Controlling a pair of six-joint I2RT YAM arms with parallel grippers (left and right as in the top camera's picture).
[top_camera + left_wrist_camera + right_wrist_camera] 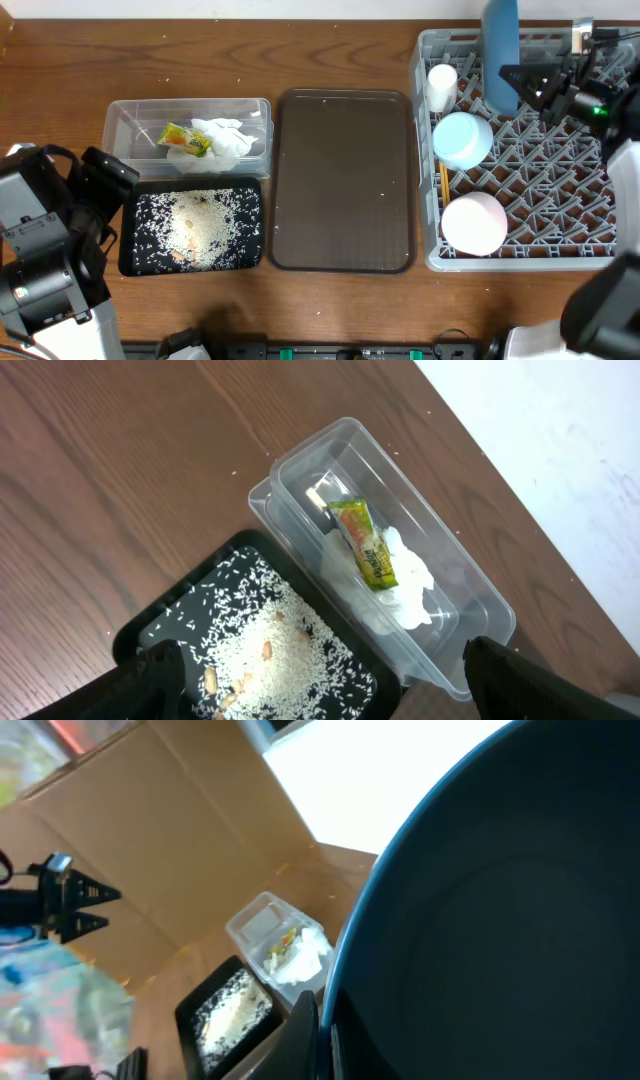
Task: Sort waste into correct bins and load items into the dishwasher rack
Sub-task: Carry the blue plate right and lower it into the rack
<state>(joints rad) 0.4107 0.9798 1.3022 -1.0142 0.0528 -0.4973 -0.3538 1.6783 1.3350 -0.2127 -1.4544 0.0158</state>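
I need to lower the dark-blue dish [500, 50] with my right gripper next and release it on the rack's empty wires beside the light-blue bowl, since those pegs are below my right gripper.
The dark-blue dish [500, 50] is held on edge above the back of the grey dishwasher rack [560, 160]. My right gripper [516, 76] is shut on its rim; in the right wrist view the dish [480, 920] fills the right half of the frame, its edge pinched in the right gripper [322, 1040]. A white cup [442, 85], light-blue bowl [463, 138], white bowl [474, 223] and chopsticks [443, 185] sit in the rack's left side. The clear tub [125, 120] holds the wrapper [365, 545] and napkin [410, 595]. My left gripper [335, 690] hangs open over the black tray [170, 615] of rice [285, 650].
An empty brown serving tray [343, 180] lies between the bins and the rack. My left arm [40, 250] occupies the table's front left corner. Bare wooden table runs behind the tub and tray.
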